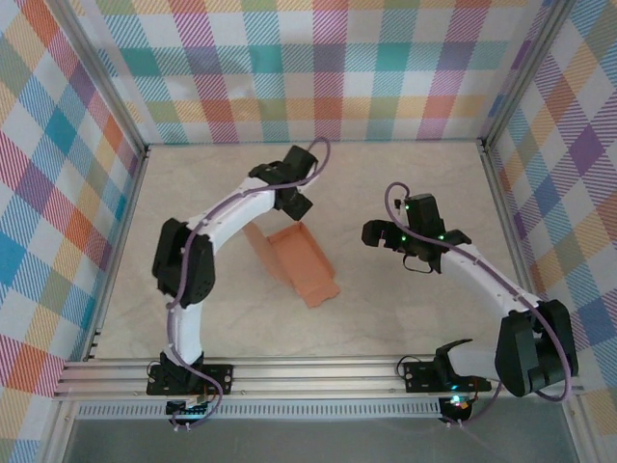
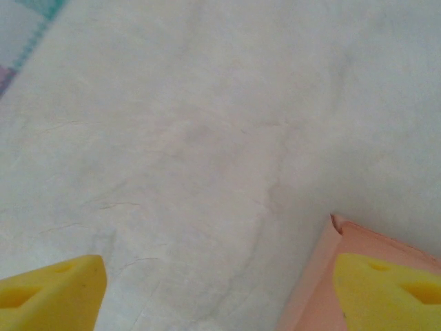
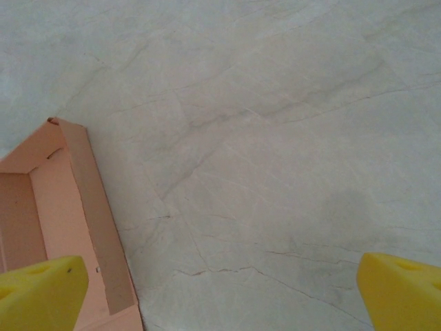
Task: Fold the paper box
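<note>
My right gripper will swing to the thin upright flap at the box's far end and lower astride it next.
The paper box (image 1: 303, 260) is salmon-orange card lying mid-table as a shallow open tray with raised side walls; one flap sticks out to its left, under the left arm. My left gripper (image 1: 297, 201) hovers at the box's far end. In the left wrist view it is open (image 2: 220, 296): its right yellow finger (image 2: 389, 293) is over the box's corner (image 2: 313, 279), while its left finger (image 2: 55, 293) is over bare table. My right gripper (image 1: 378, 234) sits to the right of the box, apart from it. It is open (image 3: 220, 293), with the box (image 3: 62, 200) beside its left finger (image 3: 41, 293).
The pale marbled tabletop (image 1: 405, 174) is enclosed by plaid walls (image 1: 318, 68) at the back and on both sides. An aluminium rail (image 1: 318, 371) runs along the near edge, carrying both arm bases.
</note>
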### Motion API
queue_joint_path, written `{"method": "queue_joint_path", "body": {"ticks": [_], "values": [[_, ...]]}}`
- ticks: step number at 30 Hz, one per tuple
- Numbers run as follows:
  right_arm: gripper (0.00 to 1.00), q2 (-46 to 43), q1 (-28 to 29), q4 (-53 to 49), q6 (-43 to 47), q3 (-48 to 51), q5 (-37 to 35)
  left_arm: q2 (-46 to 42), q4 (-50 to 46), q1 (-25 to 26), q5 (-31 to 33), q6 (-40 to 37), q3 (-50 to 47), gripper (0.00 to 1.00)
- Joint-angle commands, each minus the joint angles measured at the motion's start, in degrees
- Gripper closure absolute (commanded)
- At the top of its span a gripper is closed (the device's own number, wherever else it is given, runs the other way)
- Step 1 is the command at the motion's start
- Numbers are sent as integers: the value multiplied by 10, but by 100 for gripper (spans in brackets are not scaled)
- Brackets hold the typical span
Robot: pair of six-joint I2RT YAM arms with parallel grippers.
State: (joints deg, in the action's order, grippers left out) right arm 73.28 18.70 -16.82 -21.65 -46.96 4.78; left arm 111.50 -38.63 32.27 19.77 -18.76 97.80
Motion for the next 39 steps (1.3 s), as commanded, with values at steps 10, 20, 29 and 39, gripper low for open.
{"method": "queue_joint_path", "body": {"ticks": [10, 20, 29, 39], "values": [[1, 142, 44, 77, 399, -122, 157, -345, 215, -190, -105, 363, -313, 0], [4, 360, 103, -138, 724, -390, 277, -479, 167, -249, -123, 490, -491, 0], [16, 587, 132, -316, 822, -674, 272, -525, 129, -249, -121, 473, -548, 0], [40, 678, 153, -346, 831, -781, 258, -484, 164, -250, -137, 461, -561, 0]]}}
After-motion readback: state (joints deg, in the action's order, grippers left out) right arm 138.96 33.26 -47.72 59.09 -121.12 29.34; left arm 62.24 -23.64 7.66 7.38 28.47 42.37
